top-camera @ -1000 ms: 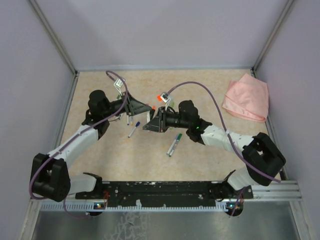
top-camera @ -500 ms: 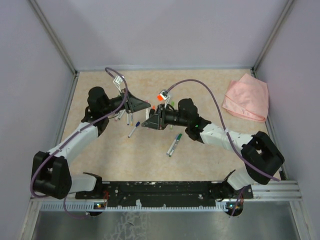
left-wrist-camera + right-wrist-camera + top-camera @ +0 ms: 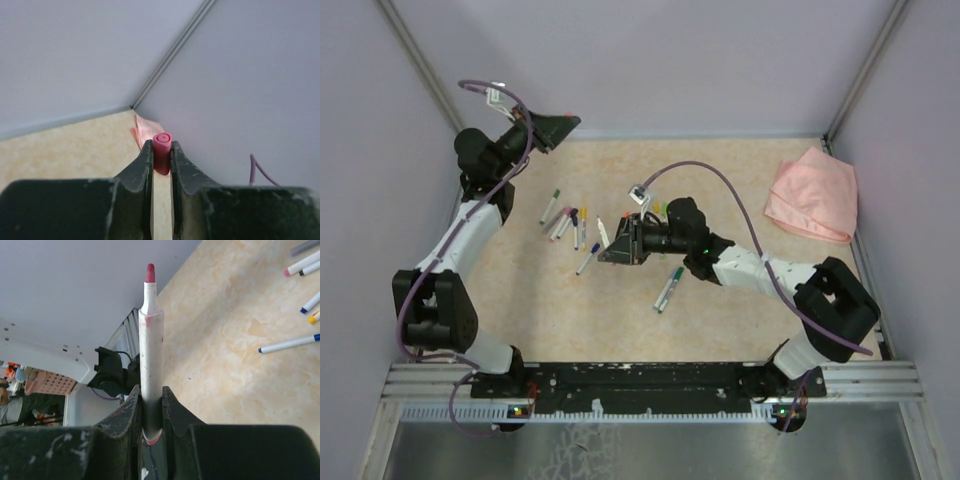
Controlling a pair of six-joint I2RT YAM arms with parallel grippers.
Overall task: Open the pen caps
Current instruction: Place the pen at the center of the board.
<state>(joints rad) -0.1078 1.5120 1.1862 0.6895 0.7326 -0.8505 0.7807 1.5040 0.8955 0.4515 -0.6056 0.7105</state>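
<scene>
The tabletop beyond the paired pens is below my right gripper and to its right in the top view, so next I lower my right gripper sideways to free the back of the white pen's body.
My left gripper [image 3: 161,150] is shut on a small pink pen cap [image 3: 163,140], held high in the air near the far left corner [image 3: 570,122]. My right gripper [image 3: 150,395] is shut on a white pen barrel [image 3: 151,350]. The barrel's pink tip [image 3: 150,273] is bare, and it points away from the fingers over the table's middle [image 3: 603,235]. Several capped pens [image 3: 565,222] lie loose on the table left of the right gripper. Among them are a blue-capped one [image 3: 587,260] and a green-capped one [image 3: 668,288].
A pink cloth [image 3: 812,195] lies crumpled at the far right by the wall. Small orange and green bits [image 3: 658,208] sit just behind the right wrist. The enclosure walls [image 3: 420,150] stand close on the left, back and right.
The left arm has swung from the table's middle up to the far left corner, carrying the pink cap off the pen. The right gripper keeps the barrel and has shifted slightly left.
</scene>
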